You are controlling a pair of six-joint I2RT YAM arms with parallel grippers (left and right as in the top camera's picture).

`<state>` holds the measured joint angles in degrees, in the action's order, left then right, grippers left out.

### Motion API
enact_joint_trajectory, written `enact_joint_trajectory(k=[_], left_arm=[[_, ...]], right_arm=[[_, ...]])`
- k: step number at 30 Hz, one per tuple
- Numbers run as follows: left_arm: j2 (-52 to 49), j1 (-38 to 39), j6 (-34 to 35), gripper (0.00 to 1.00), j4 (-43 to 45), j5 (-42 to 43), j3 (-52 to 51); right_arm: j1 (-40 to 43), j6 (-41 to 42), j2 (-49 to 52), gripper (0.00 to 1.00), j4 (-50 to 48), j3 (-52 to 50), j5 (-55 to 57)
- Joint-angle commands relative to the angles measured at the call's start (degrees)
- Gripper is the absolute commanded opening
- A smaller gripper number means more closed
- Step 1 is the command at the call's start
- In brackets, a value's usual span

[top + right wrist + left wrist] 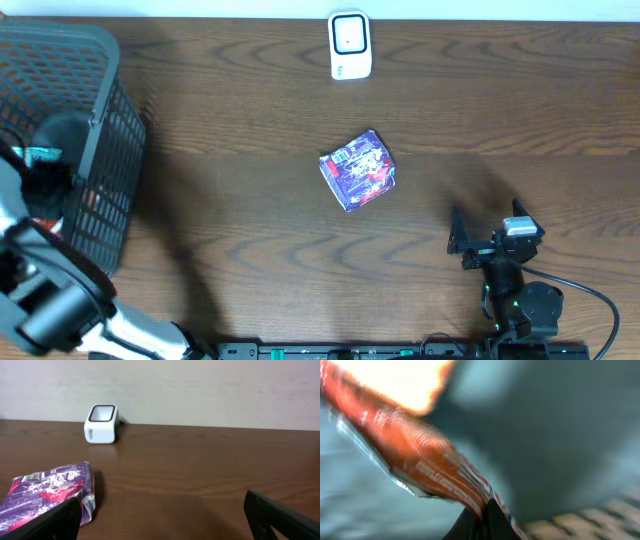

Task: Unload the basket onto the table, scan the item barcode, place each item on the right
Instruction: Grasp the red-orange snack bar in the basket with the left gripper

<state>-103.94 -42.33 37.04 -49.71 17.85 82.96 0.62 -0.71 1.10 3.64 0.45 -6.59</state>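
Observation:
The left gripper rises high above the basket's bottom next, then opens, since the basket's sides surround the orange-red foil packet.
In the left wrist view my left gripper is shut on the edge of an orange-red foil packet, which is blurred and stretches up to the left. From overhead, that arm reaches down into the black mesh basket at the far left. The white barcode scanner stands at the table's far edge, also seen as the scanner in the right wrist view. My right gripper rests open near the front right, nothing between its fingers.
A purple snack packet lies in the middle of the table with a printed label facing up; the same packet lies just left of my right gripper. The basket's tall walls surround my left gripper.

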Motion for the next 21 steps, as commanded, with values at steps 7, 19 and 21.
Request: enact_joint_trajectory(k=[7,19,21], left_arm=[[21.6,0.0,1.2,0.07,13.0,14.7,2.5],[26.7,3.2,-3.8,0.47,9.1,3.8,2.4],[25.2,4.0,-9.9,0.63,7.4,0.8,2.4]], right_arm=[[0.7,-0.7,-0.1,0.99,0.2,-0.1,0.3],[0.7,-0.7,-0.1,0.99,0.2,-0.1,0.3],[0.7,-0.7,-0.1,0.99,0.2,-0.1,0.3]])
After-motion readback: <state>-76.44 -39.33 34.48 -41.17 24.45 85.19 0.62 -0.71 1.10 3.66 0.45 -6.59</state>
